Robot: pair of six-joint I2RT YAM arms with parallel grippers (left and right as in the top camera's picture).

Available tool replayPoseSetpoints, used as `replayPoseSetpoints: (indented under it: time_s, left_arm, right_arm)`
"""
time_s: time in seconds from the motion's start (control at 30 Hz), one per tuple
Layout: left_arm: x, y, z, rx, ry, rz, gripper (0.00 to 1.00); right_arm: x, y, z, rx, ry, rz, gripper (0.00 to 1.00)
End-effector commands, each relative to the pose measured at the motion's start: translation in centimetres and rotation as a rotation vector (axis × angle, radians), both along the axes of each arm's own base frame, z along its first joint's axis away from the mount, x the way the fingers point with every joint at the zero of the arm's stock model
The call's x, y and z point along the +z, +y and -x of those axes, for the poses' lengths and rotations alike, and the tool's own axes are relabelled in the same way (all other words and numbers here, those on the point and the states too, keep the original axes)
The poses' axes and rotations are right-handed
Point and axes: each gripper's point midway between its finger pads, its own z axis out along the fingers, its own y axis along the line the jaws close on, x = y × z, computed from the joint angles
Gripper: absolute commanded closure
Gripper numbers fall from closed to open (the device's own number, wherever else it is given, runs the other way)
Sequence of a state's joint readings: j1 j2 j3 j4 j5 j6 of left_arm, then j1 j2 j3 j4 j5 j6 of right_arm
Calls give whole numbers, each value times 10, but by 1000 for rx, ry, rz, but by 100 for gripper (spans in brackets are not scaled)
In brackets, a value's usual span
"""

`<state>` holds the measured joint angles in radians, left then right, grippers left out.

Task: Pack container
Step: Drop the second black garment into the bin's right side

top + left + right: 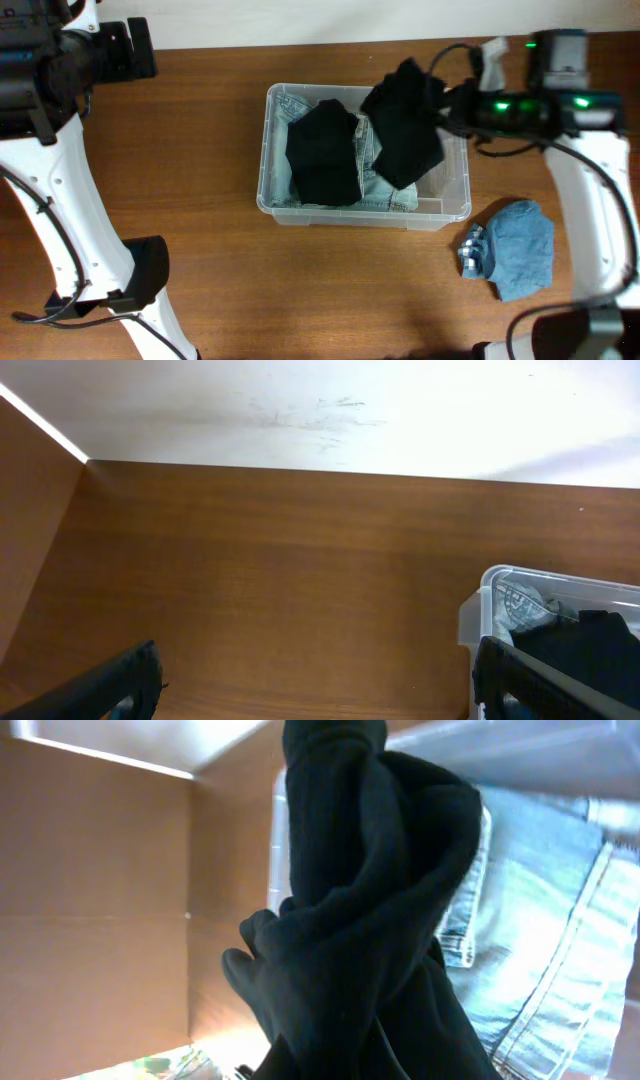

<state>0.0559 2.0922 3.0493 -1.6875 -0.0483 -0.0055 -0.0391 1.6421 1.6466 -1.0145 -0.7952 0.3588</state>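
My right gripper moves down into the container's end (436,184) by the crumpled light-blue garment next and releases the second black garment, since that end still has room.
The clear plastic container (445,212) stands mid-table with folded light denim (385,192) and a black garment (325,152) inside. My right gripper (447,103) is shut on a second black garment (408,125), which hangs over the container's right half. In the right wrist view that black garment (370,910) covers the middle of the frame, with denim (560,910) below it. My left gripper (315,685) is open and empty above the bare table, left of the container's corner (480,610).
A crumpled light-blue garment (515,250) lies on the table right of the container, near the front. The white wall runs along the table's far edge (320,460). My left arm (60,60) sits at the back left.
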Motion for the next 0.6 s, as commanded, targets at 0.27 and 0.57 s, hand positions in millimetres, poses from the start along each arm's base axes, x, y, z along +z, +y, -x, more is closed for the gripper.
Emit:
replayPoseSetpoints:
  time_s: [0.27, 0.57]
  left_arm:
    - [5, 1, 3, 6, -16, 11, 0]
    - [5, 1, 3, 6, -16, 11, 0]
  right_arm:
    - [-135, -47, -44, -176, 269, 316, 96]
    - [-135, -84, -49, -236, 227, 493, 60]
